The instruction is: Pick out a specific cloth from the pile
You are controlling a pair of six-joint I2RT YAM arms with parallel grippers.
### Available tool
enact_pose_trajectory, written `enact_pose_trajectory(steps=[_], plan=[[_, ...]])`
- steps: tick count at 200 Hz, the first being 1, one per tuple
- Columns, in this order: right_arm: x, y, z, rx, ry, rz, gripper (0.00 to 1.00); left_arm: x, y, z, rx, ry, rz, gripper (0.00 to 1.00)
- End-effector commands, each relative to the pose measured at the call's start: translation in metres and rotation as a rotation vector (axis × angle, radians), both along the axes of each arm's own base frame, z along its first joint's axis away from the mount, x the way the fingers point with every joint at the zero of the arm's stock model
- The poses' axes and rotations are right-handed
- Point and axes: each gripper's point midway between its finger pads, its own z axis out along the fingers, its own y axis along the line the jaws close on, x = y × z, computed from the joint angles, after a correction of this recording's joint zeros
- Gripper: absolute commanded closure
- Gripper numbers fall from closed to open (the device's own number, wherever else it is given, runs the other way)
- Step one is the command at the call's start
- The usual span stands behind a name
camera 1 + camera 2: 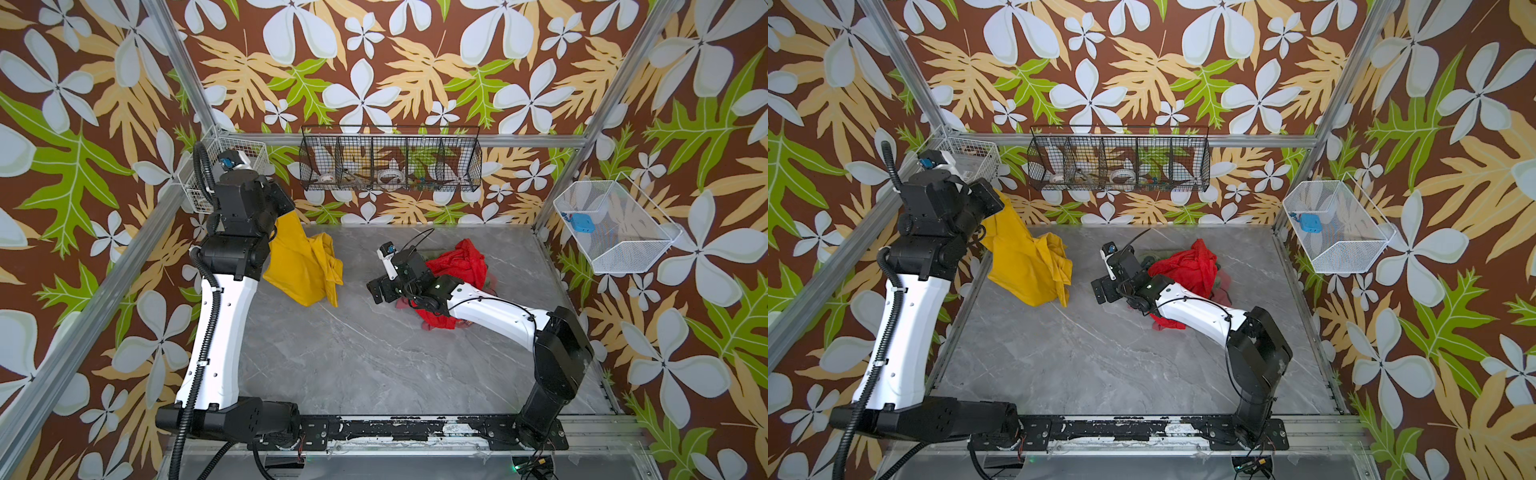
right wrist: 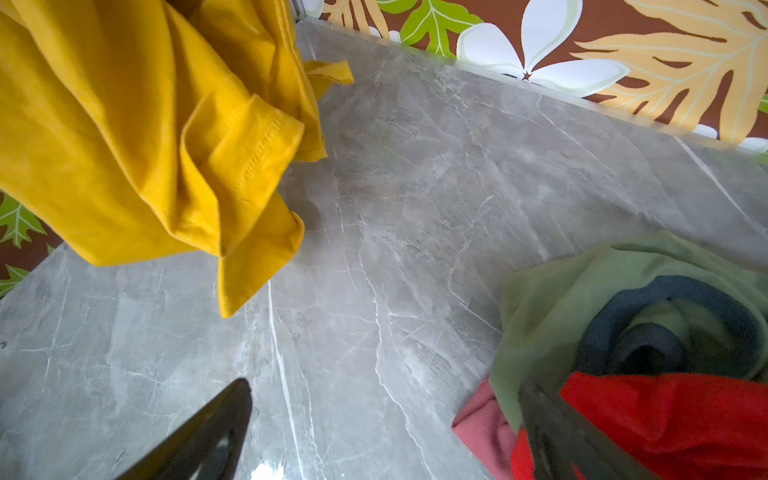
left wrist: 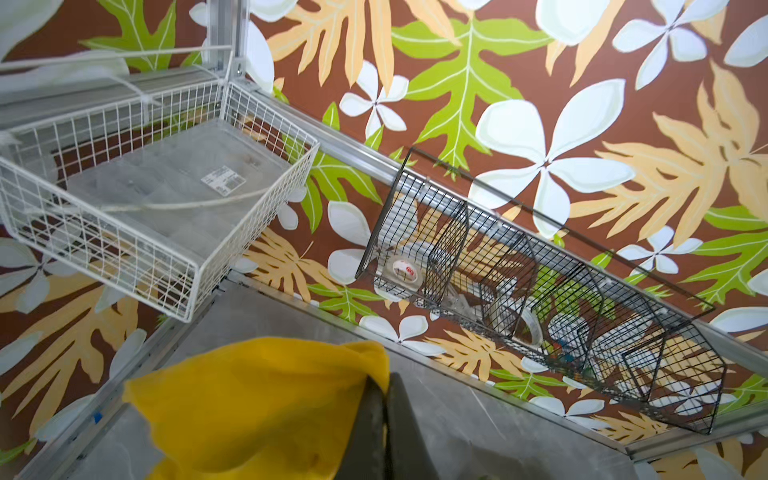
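I will next lower my left gripper onto the mustard-yellow cloth's lower folds and release its top edge there, as they hang below the gripper, clear of the pile.
The mustard-yellow cloth (image 1: 303,266) (image 1: 1030,266) hangs at the back left, its lower folds close to the table. My left gripper (image 3: 386,386) is raised there and shut on the cloth's (image 3: 257,407) top edge. The pile (image 1: 457,262) (image 1: 1187,266) lies right of centre, a bright red cloth on top. My right gripper (image 2: 386,388) is low at the pile's left edge, open, with bare table between its fingers. One finger (image 2: 552,432) hovers above the edge of the pile's green (image 2: 582,291), pink (image 2: 482,428) and red (image 2: 665,415) pieces. The right wrist view also shows the yellow cloth (image 2: 145,124) hanging apart from the pile.
A black wire basket (image 1: 390,164) with tape rolls hangs on the back wall. A white wire basket (image 1: 224,166) sits at the back left corner, close behind my left arm. Another white basket (image 1: 615,228) hangs on the right wall. The table (image 1: 374,361) is grey marble.
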Motion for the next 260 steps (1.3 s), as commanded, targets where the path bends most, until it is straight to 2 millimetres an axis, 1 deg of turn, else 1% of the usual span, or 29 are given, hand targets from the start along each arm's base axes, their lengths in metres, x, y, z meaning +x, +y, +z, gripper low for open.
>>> enact_pose_trajectory(steps=[1, 13, 37, 45, 57, 76, 99, 110, 123, 129, 141, 156, 175, 194, 208, 228, 232, 247, 260], plan=[[0.002, -0.005, 0.005, 0.006, -0.012, -0.022, 0.00, 0.002, -0.003, 0.028, 0.025, -0.072, -0.022, 1.00], [0.003, -0.006, 0.005, 0.005, -0.012, -0.024, 0.00, 0.005, -0.010, 0.035, 0.021, -0.089, -0.059, 1.00], [0.004, -0.005, 0.006, 0.008, -0.014, -0.023, 0.00, 0.013, -0.021, 0.041, 0.010, -0.109, -0.122, 1.00], [0.005, -0.005, 0.007, 0.010, -0.015, -0.024, 0.00, 0.016, -0.023, 0.040, 0.004, -0.112, -0.129, 1.00], [0.004, -0.004, 0.006, 0.009, -0.013, -0.024, 0.00, 0.021, -0.022, 0.030, 0.005, -0.095, -0.125, 1.00], [0.003, -0.005, 0.003, 0.007, -0.004, -0.022, 0.00, 0.035, -0.023, -0.004, 0.021, -0.029, -0.128, 1.00], [0.001, -0.005, 0.000, 0.007, 0.005, -0.021, 0.00, 0.051, -0.023, -0.072, 0.021, 0.107, -0.116, 1.00], [0.001, -0.005, -0.001, 0.007, 0.007, -0.022, 0.00, 0.053, -0.024, -0.101, 0.003, 0.154, -0.113, 1.00], [0.001, -0.005, 0.000, 0.010, 0.009, -0.022, 0.00, 0.052, -0.031, -0.131, -0.017, 0.198, -0.127, 1.00], [0.001, -0.004, 0.000, 0.011, 0.009, -0.020, 0.00, 0.051, -0.035, -0.144, -0.019, 0.217, -0.133, 1.00], [0.001, -0.003, -0.002, 0.015, 0.016, -0.017, 0.00, 0.050, -0.041, -0.162, -0.032, 0.239, -0.142, 1.00], [0.000, -0.001, -0.004, 0.021, 0.027, -0.011, 0.00, 0.048, -0.048, -0.176, -0.080, 0.252, -0.170, 1.00], [-0.001, 0.001, -0.005, 0.029, 0.039, -0.011, 0.00, 0.042, -0.054, -0.194, -0.113, 0.289, -0.186, 1.00], [-0.002, 0.000, -0.007, 0.034, 0.049, -0.014, 0.00, 0.028, -0.062, -0.220, -0.140, 0.352, -0.199, 1.00], [-0.003, 0.000, -0.009, 0.037, 0.057, -0.013, 0.01, 0.013, -0.066, -0.238, -0.171, 0.397, -0.206, 1.00], [-0.005, 0.000, -0.011, 0.043, 0.069, -0.017, 0.01, -0.014, -0.065, -0.264, -0.221, 0.461, -0.187, 1.00], [-0.005, 0.000, -0.011, 0.044, 0.072, -0.015, 0.01, -0.020, -0.065, -0.264, -0.230, 0.459, -0.184, 1.00], [-0.007, 0.002, -0.015, 0.048, 0.086, -0.010, 0.01, -0.040, -0.062, -0.278, -0.256, 0.480, -0.163, 1.00], [-0.008, 0.003, -0.018, 0.049, 0.096, -0.003, 0.01, -0.053, -0.056, -0.292, -0.262, 0.499, -0.135, 1.00]])
